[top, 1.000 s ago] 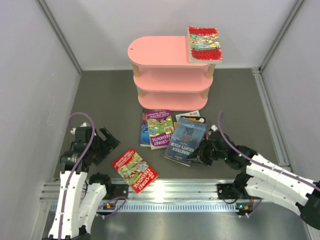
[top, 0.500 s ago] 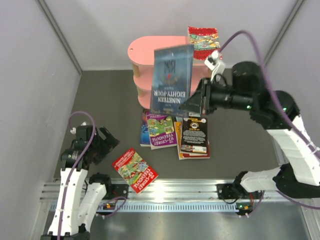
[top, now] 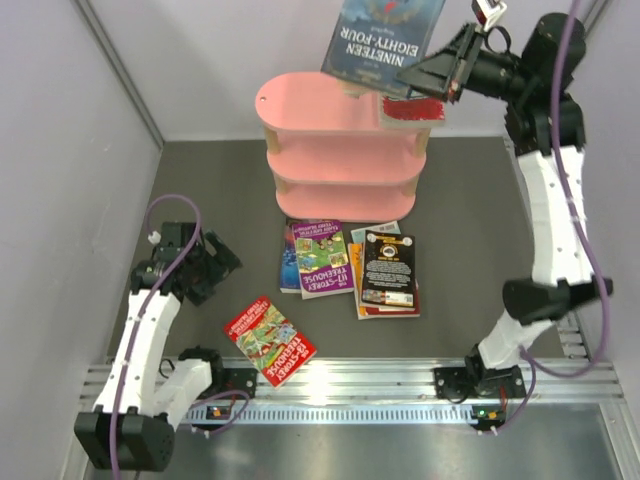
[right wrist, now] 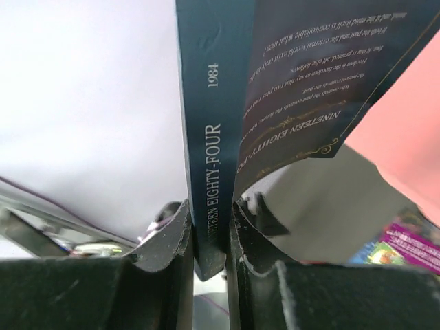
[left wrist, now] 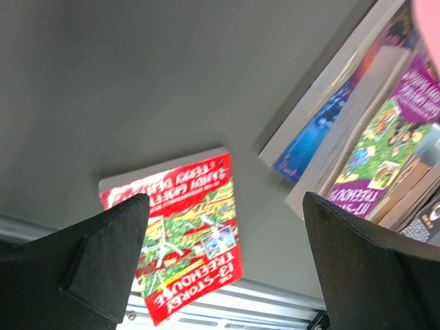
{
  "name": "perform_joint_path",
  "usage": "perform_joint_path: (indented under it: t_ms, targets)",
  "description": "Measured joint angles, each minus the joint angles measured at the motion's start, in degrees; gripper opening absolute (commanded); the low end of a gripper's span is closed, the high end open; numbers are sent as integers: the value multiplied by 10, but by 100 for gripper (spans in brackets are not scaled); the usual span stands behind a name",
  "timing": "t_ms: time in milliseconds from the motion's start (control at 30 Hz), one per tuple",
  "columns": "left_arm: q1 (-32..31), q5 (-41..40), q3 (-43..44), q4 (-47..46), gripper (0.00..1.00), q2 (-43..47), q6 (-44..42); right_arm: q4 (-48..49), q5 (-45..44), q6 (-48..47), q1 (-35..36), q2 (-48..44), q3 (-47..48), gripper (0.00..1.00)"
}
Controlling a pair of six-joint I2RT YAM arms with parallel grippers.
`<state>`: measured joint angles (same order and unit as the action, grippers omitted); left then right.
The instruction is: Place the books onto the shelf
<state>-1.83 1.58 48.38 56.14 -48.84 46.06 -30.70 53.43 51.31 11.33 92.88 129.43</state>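
The dark blue book is still hanging above the shelf's top board. My right gripper should next lower it until it lies on the red book (top: 412, 110), then let it go.
My right gripper (top: 442, 66) is shut on the spine edge of the dark blue Nineteen Eighty-Four book (top: 385, 32), holding it high over the pink shelf (top: 330, 130). In the right wrist view the spine (right wrist: 208, 130) stands pinched between both fingers of that gripper (right wrist: 210, 237). A red book (top: 412, 108) lies on the shelf's top board at its right end. On the floor lie a red Treehouse book (top: 270, 340), a purple-green one (top: 322, 257) and a black-covered one (top: 389, 270) atop others. My left gripper (top: 205, 270) is open, hovering just left of the red book (left wrist: 182, 227).
Grey walls close in on both sides and behind the shelf. A metal rail (top: 340, 385) carrying both arm bases runs along the near edge. A blue book (top: 288, 260) peeks out left of the purple-green one.
My right arm has carried the dark blue book from the floor pile up to above the shelf's top board. The left arm has shifted slightly and stays open.
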Motion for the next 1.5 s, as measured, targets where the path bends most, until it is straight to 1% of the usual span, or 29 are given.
perform_joint_path:
  t_ms: [67, 200, 367, 533, 700, 933, 1133, 1200, 1233, 1300, 1333, 1433, 1500]
  targets:
    - [0, -2, 20, -15, 98, -30, -5, 77, 48, 82, -31, 69, 25, 0]
    - [0, -14, 58, -43, 98, -85, -15, 196, 111, 209, -78, 150, 29, 0]
    - [0, -17, 71, -79, 98, -119, -18, 325, 160, 350, -115, 161, -29, 0]
    - [0, -16, 71, -104, 98, -136, -18, 386, 192, 433, -129, 161, -61, 0]
    - [0, -16, 70, -127, 98, -151, -18, 425, 212, 463, -130, 158, -88, 0]
    - [0, -16, 51, -151, 98, -153, -18, 403, 218, 460, -130, 151, -153, 0]
    - [0, -8, 34, -162, 98, -155, -17, 384, 219, 458, -131, 156, -150, 1]
    - [0, -7, 31, -165, 98, -155, -17, 381, 219, 457, -131, 156, -150, 9]
    - [0, -7, 28, -168, 98, -155, -17, 379, 219, 456, -131, 156, -150, 21]
    - [0, -7, 25, -172, 98, -155, -17, 374, 219, 453, -131, 156, -150, 27]
    - [0, -7, 23, -173, 98, -155, -17, 372, 219, 452, -132, 156, -151, 36]
    - [0, -7, 17, -176, 98, -155, -16, 375, 218, 443, -136, 156, -151, 42]
    - [0, -7, 15, -177, 98, -155, -14, 375, 218, 443, -140, 156, -154, 42]
